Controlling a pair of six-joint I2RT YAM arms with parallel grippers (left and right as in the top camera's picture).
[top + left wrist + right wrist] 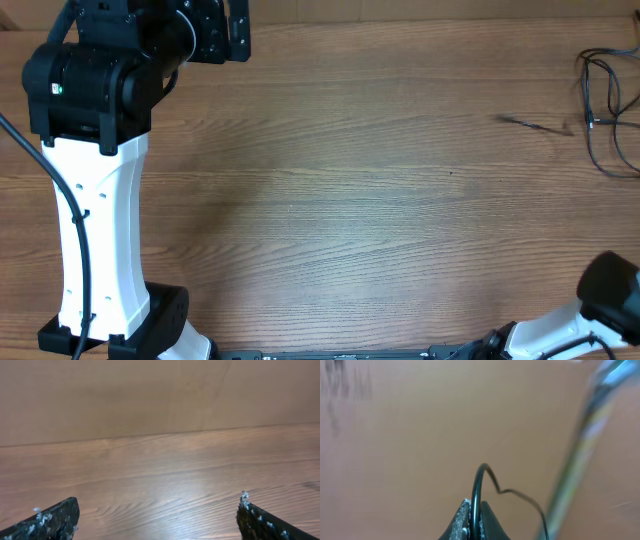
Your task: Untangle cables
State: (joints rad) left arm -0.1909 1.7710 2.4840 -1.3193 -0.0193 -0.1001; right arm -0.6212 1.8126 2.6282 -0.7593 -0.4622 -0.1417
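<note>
My right gripper's fingers face the wall, so it will next go down, tilting away from the wall, over the loose cable loops and release its cable.
Thin black cables lie in loose loops at the table's far right edge in the overhead view, and a thin dark blurred streak lies just left of them. In the right wrist view my right gripper is shut on one black cable, which arcs up out of the fingertips and trails off to the right. In the left wrist view my left gripper stands wide open above bare wood with nothing between its fingers. The left arm reaches to the table's far left corner.
The wooden table runs up to a plain wall ahead of the left gripper. Part of the right arm shows at the bottom right corner. A blurred shiny bar crosses the right wrist view.
</note>
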